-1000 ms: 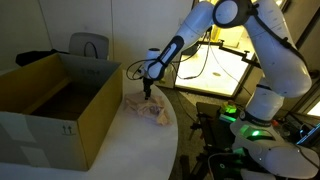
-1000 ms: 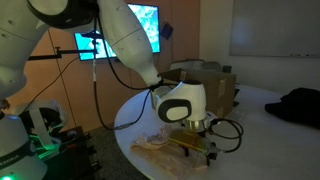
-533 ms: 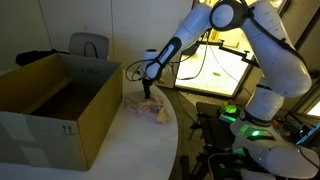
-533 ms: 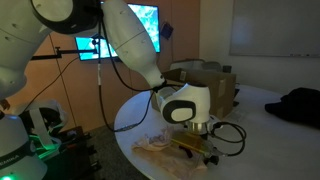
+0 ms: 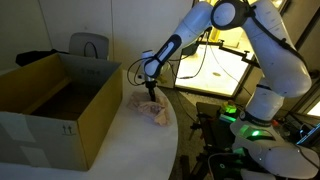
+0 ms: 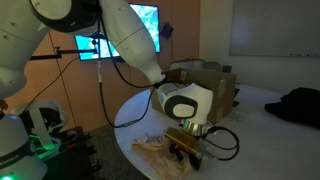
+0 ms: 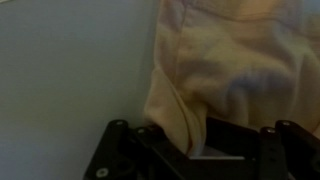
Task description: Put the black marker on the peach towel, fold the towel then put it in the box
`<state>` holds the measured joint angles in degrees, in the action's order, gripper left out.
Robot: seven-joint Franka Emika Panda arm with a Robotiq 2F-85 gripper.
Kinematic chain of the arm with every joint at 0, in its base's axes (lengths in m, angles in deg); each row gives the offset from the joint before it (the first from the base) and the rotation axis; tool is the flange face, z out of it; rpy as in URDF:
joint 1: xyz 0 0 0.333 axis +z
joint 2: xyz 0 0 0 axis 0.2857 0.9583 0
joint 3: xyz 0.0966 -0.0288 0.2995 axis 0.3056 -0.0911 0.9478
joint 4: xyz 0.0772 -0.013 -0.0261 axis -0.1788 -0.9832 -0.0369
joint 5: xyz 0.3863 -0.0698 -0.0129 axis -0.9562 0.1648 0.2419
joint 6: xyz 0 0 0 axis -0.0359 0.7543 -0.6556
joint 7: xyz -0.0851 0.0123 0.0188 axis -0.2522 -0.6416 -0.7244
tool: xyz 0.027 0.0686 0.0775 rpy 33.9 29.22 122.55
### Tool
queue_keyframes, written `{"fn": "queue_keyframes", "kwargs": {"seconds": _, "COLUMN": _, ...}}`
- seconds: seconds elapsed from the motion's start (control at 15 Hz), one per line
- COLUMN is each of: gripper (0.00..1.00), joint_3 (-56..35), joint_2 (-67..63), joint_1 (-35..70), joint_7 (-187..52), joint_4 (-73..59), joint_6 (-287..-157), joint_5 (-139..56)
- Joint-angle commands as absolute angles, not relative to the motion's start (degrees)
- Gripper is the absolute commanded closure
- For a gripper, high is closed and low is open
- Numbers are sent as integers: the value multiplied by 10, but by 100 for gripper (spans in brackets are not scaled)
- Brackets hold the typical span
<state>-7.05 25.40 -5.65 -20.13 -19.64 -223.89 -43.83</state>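
The robot's gripper should rise, carry the pinched edge to the towel's opposite side and then release it, since the cloth spreads to the gripper's right in the wrist view.
The peach towel (image 5: 150,109) lies rumpled on the round white table near the box's (image 5: 60,100) open end, and it also shows in an exterior view as the towel (image 6: 152,147). My gripper (image 5: 152,97) stands straight down on the towel's edge. In the wrist view a fold of the towel (image 7: 230,60) runs down between the dark jaws of the gripper (image 7: 190,146), which are shut on it. The gripper (image 6: 186,153) sits low on the cloth. The box (image 6: 215,82) stands behind the arm. The black marker is hidden.
A black cable (image 6: 228,142) loops on the table beside the gripper. A dark bundle (image 6: 300,105) lies at the table's far side. The table's curved edge (image 5: 172,135) runs close to the towel. A chair (image 5: 88,45) stands behind the box.
The gripper has come down a little onto the towel and its jaws have closed from wide open onto a fold of the cloth.
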Motion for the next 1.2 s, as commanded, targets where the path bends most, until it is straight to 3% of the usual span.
{"fn": "queue_keyframes", "kwargs": {"seconds": 0.0, "gripper": 100, "joint_3": -58, "joint_2": 227, "joint_1": -62, "joint_7": -192, "joint_4": -205, "joint_6": -2162, "joint_5": -459}}
{"fn": "queue_keyframes", "kwargs": {"seconds": 0.8, "gripper": 100, "joint_3": 1, "joint_2": 127, "joint_1": -69, "joint_7": -148, "joint_4": -284, "joint_6": -2167, "joint_5": -629}}
{"fn": "queue_keyframes", "kwargs": {"seconds": 1.13, "gripper": 100, "joint_3": 21, "joint_2": 91, "joint_1": -16, "joint_7": -138, "joint_4": -339, "joint_6": -2202, "joint_5": -687}}
